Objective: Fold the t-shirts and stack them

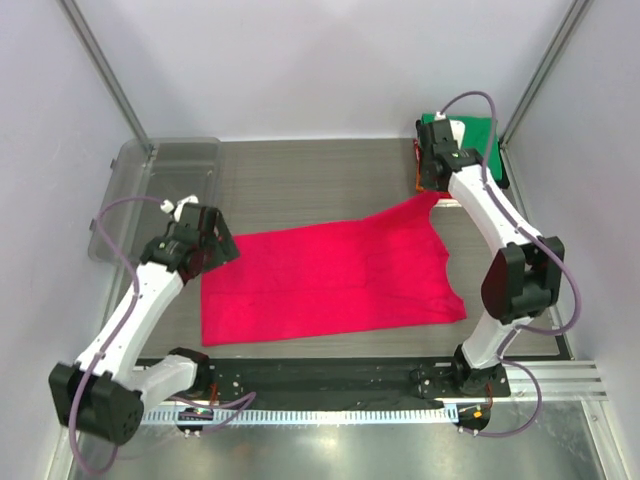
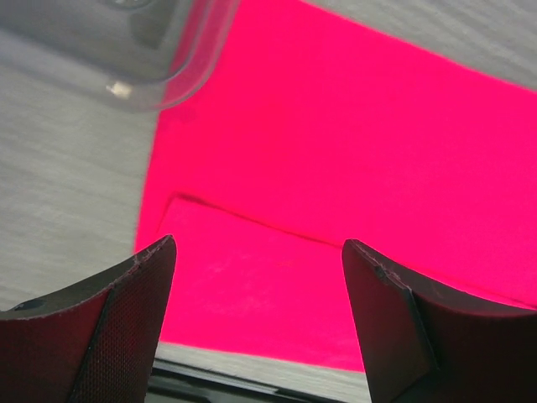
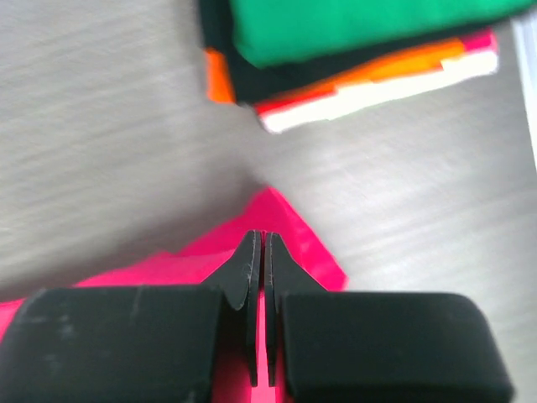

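Note:
My right gripper already holds the opposite far corner of the pink shirt, so my left gripper should next move outward and down onto the shirt's far corner by the tub.
A crimson-pink t-shirt [image 1: 330, 275] lies spread on the table, and its far right corner is drawn up toward the back right. My right gripper [image 1: 437, 185] is shut on that corner; in the right wrist view the jaws [image 3: 258, 237] pinch the pink cloth [image 3: 289, 220]. Just beyond lies a stack of folded shirts [image 1: 470, 130]: green [image 3: 352, 25] on top, then black [image 3: 252, 80], orange [image 3: 220, 80] and white [image 3: 369, 96]. My left gripper [image 1: 215, 245] is open and empty over the shirt's left edge [image 2: 336, 168], its jaws [image 2: 260, 243] wide apart.
A clear plastic tub [image 1: 160, 190] stands at the back left, its corner close to the left gripper [image 2: 168, 50]. The black rail of the arm bases [image 1: 330, 375] runs along the near edge. Frame posts stand at both back corners.

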